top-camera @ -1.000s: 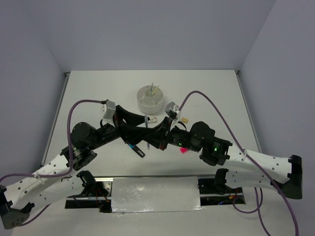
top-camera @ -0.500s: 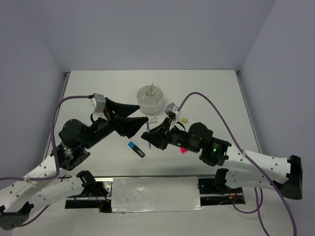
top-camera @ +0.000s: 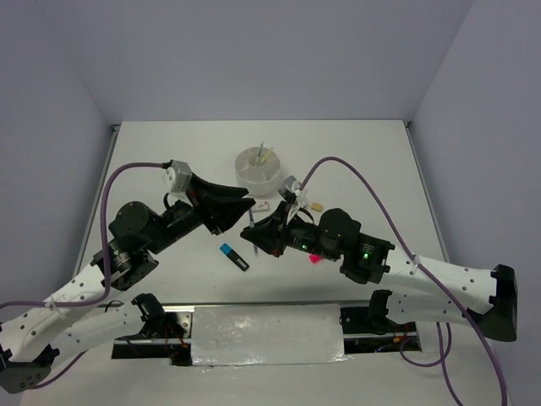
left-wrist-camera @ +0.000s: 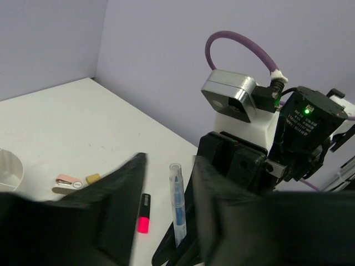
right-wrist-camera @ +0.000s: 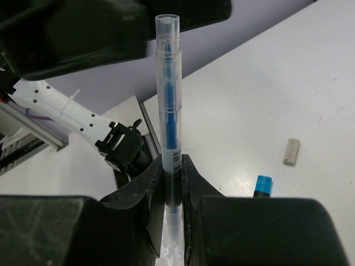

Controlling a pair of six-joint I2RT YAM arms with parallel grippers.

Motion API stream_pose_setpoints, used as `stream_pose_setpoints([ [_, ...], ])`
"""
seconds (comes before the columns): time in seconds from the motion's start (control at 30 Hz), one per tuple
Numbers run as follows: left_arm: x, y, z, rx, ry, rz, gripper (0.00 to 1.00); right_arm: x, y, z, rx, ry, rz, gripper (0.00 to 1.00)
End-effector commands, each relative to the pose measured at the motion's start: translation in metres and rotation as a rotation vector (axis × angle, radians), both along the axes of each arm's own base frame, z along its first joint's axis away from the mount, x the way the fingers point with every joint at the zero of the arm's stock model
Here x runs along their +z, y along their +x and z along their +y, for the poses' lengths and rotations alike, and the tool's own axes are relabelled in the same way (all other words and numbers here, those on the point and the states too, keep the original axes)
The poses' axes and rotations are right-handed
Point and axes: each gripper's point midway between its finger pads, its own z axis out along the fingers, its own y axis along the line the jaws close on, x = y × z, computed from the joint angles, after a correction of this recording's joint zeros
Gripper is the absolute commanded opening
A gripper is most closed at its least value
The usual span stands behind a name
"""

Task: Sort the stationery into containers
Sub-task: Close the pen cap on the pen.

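The right gripper carries the light-blue pen outward over the opening of the white organiser cup point(top-camera: 258, 168) and releases it next, as the cup stands outward with its thin pens upright.
My right gripper point(top-camera: 254, 234) point(right-wrist-camera: 172, 177) is shut on a light-blue pen point(right-wrist-camera: 168, 100) and holds it upright above the table. My left gripper point(top-camera: 240, 210) point(left-wrist-camera: 166, 194) is open and empty, its fingertips just short of that pen point(left-wrist-camera: 177, 205). The round white organiser cup point(top-camera: 258, 168) stands behind both grippers with thin pens in it. A blue-and-black highlighter point(top-camera: 234, 256) point(right-wrist-camera: 260, 186) lies on the table below the grippers. A pink-and-black highlighter point(left-wrist-camera: 143, 213) point(top-camera: 314, 256) lies under the right arm.
A small white eraser point(top-camera: 264, 205) point(right-wrist-camera: 290, 151) lies in front of the cup, and a beige one point(top-camera: 317, 205) point(left-wrist-camera: 92, 178) to its right. The two arms nearly meet over the table's middle. A silver plate point(top-camera: 266, 334) lies between the arm bases.
My left gripper, which was against the right gripper around the pen, has drawn back to the left and stands open. The right gripper keeps the pen.
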Motion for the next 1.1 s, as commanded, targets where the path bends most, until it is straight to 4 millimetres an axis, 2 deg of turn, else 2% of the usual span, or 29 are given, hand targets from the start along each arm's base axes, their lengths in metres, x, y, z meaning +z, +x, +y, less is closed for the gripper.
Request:
stream_pose_setpoints([
  [0.0,0.028,-0.012,-0.001,-0.050,-0.061,-0.062,0.46,0.027,0.003,0.001,-0.006,0.041,-0.045,0.00],
  [0.1,0.022,-0.011,-0.005,-0.063,-0.049,-0.047,0.36,0.033,0.004,0.000,-0.011,0.046,-0.053,0.00],
  [0.17,0.019,-0.010,-0.006,-0.065,-0.045,-0.036,0.24,0.037,0.004,0.001,-0.011,0.048,-0.061,0.00],
  [0.2,0.018,-0.010,-0.006,-0.066,-0.045,-0.034,0.10,0.038,0.005,0.001,-0.014,0.045,-0.063,0.00],
  [0.23,0.016,-0.009,-0.007,-0.065,-0.041,-0.023,0.03,0.037,0.006,0.002,-0.013,0.036,-0.065,0.00],
  [0.27,0.016,-0.009,-0.008,-0.066,-0.039,-0.024,0.00,0.037,0.006,0.002,-0.014,0.031,-0.068,0.00],
  [0.37,0.014,-0.009,-0.009,-0.068,-0.034,-0.017,0.00,0.039,0.007,0.004,-0.012,0.018,-0.088,0.00],
  [0.5,-0.003,-0.010,-0.015,-0.098,-0.014,0.016,0.00,0.058,0.020,0.003,-0.066,0.001,-0.173,0.00],
  [0.53,-0.008,-0.013,-0.018,-0.124,-0.013,0.031,0.00,0.076,0.028,0.002,-0.093,0.012,-0.217,0.00],
  [0.57,-0.022,-0.012,-0.021,-0.130,0.002,0.056,0.00,0.082,0.033,0.002,-0.105,0.010,-0.230,0.00],
  [0.6,-0.027,-0.013,-0.022,-0.136,0.003,0.067,0.00,0.100,0.036,0.003,-0.106,0.028,-0.257,0.00],
  [0.63,-0.038,-0.013,-0.023,-0.136,0.012,0.095,0.00,0.108,0.045,0.000,-0.125,0.038,-0.267,0.00],
  [0.73,-0.056,-0.016,-0.025,-0.141,0.040,0.127,0.00,0.140,0.055,-0.003,-0.132,0.097,-0.304,0.00],
  [0.83,-0.082,-0.022,-0.029,-0.162,0.065,0.171,0.00,0.173,0.066,-0.009,-0.165,0.153,-0.343,0.00],
  [0.87,-0.087,-0.027,-0.032,-0.182,0.071,0.181,0.00,0.190,0.066,-0.012,-0.166,0.185,-0.358,0.00],
  [0.93,-0.103,-0.029,-0.036,-0.188,0.098,0.204,0.00,0.201,0.073,-0.012,-0.173,0.199,-0.361,0.00],
  [1.07,-0.127,-0.038,-0.041,-0.201,0.139,0.240,0.00,0.233,0.073,-0.017,-0.168,0.251,-0.395,0.00],
])
